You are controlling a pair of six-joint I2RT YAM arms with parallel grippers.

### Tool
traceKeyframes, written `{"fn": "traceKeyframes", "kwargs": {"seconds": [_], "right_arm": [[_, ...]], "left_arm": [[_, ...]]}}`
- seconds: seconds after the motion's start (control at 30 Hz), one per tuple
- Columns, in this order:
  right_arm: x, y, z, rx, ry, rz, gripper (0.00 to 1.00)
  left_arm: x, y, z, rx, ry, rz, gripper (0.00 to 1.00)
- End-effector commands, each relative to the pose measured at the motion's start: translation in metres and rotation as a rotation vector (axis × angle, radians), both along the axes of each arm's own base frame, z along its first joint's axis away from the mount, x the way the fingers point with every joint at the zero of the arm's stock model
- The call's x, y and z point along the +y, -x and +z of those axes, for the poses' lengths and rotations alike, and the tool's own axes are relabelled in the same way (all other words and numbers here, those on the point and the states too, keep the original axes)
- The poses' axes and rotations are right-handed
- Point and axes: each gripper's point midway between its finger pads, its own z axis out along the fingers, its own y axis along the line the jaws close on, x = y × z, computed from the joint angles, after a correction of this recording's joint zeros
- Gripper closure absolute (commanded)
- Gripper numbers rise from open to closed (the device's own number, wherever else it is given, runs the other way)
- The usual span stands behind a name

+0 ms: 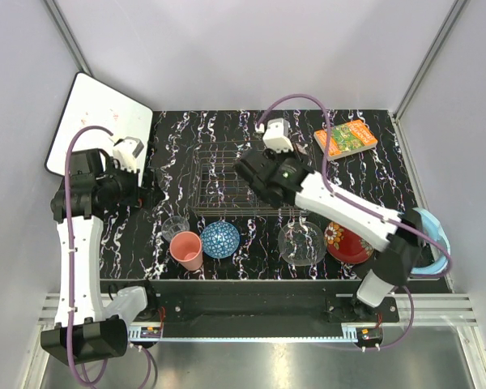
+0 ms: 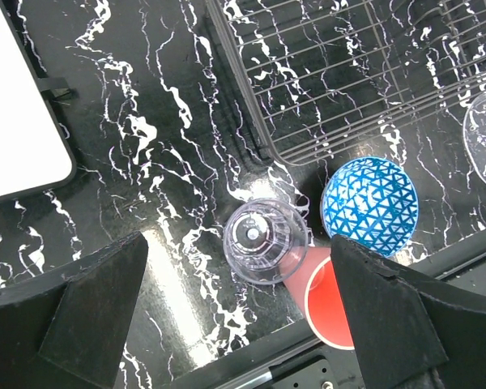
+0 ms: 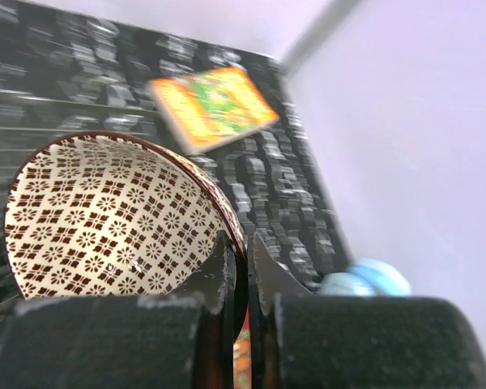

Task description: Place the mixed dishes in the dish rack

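I will next bring the tilted bowl, which is still raised, down in among the wires with my right gripper and release the bowl's rim, because the dish rack's end nearest the book is below the gripper.
My right gripper (image 3: 241, 258) is shut on the rim of the tan-red patterned bowl (image 3: 105, 215) and holds it tilted over the dish rack (image 1: 223, 185). In the top view this gripper (image 1: 249, 172) is above the rack's right part. My left gripper (image 2: 239, 247) is open and empty above the small clear glass (image 2: 263, 241); in the top view it (image 1: 150, 197) sits left of the rack. In front of the rack stand the glass (image 1: 176, 227), the pink cup (image 1: 186, 250), the blue patterned bowl (image 1: 220, 239), the clear glass plate (image 1: 301, 243) and the red flower-rimmed dish (image 1: 346, 241).
An orange-green book (image 1: 345, 138) lies at the back right. A light blue round thing (image 1: 433, 235) sits on the table at its right edge. A white flat board (image 1: 97, 121) leans at the back left. The pink cup (image 2: 332, 304) touches the glass near the front edge.
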Motion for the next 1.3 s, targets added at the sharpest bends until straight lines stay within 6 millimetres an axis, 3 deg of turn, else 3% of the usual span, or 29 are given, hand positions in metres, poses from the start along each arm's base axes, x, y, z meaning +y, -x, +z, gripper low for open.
{"fn": "traceKeyframes", "kwargs": {"seconds": [0.0, 0.1, 0.33, 0.57, 0.87, 1.27], "right_arm": [[-0.048, -0.025, 0.022, -0.052, 0.109, -0.192, 1.0], [-0.065, -0.04, 0.011, -0.026, 0.175, -0.27, 1.0], [-0.053, -0.065, -0.029, 0.052, 0.236, -0.277, 1.0], [-0.052, -0.092, -0.088, 0.19, 0.286, -0.285, 1.0], [-0.047, -0.103, -0.1, 0.209, 0.298, -0.286, 1.0], [-0.038, -0.109, -0.139, 0.29, 0.304, -0.255, 1.0]], "left_arm": [[0.01, 0.001, 0.016, -0.067, -0.062, 0.021, 0.01], [0.011, 0.001, 0.014, -0.062, -0.07, 0.025, 0.01], [0.009, 0.002, 0.012, -0.05, -0.062, 0.016, 0.01], [0.006, 0.004, 0.013, -0.042, -0.054, -0.006, 0.01], [0.005, 0.004, 0.013, -0.045, -0.057, -0.022, 0.01], [0.005, 0.0, 0.015, -0.045, -0.055, -0.033, 0.01]]}}
